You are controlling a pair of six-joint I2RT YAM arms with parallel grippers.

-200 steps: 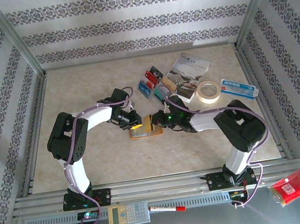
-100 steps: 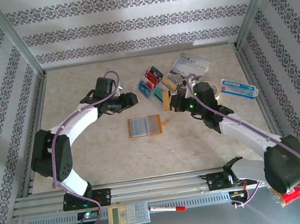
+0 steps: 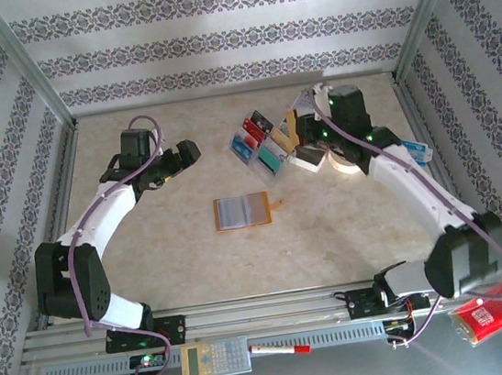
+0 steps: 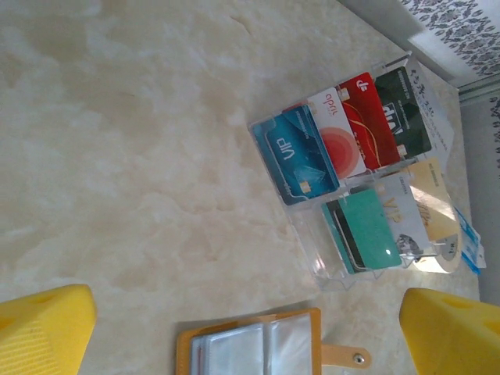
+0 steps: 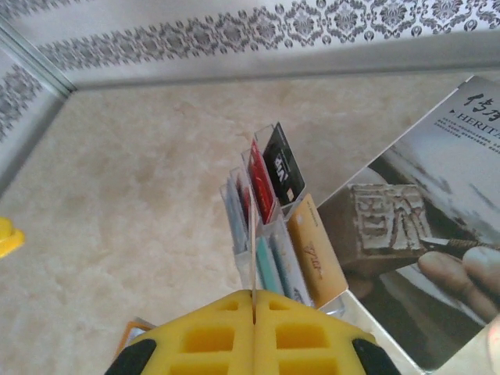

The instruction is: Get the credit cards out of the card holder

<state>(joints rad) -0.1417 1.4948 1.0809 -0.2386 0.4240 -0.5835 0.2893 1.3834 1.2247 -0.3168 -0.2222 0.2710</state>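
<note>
I will next use my right gripper to lower the pale card edge-first onto the slot of the stand's tan card [image 5: 316,251] and let go of it, because the clear stand holds cards upright.
The orange card holder [image 3: 243,211] lies open and flat mid-table, its clear sleeves up and its strap tab [image 4: 348,358] to the right. My left gripper [image 3: 188,149] hangs open to its far left, with nothing between the yellow fingers [image 4: 43,328]. My right gripper [image 3: 302,133] is shut on a tan credit card [image 3: 291,127], seen edge-on [image 5: 253,258] above a clear stand [image 3: 259,142]. In that stand are blue [image 4: 301,156], red [image 4: 363,117], black [image 4: 402,109], teal [image 4: 367,230] and tan [image 5: 316,250] cards.
A printed brochure [image 3: 319,106] lies to the right of the stand, with a tape roll [image 3: 345,164] and a long white-and-blue box [image 3: 410,150] further right. On the front rail are a calculator [image 3: 215,359], a marker [image 3: 282,351] and a red packet [image 3: 490,311].
My left gripper opened and drew back from the holder to the far left. My right gripper carried the tan card from the holder up to the clear stand.
</note>
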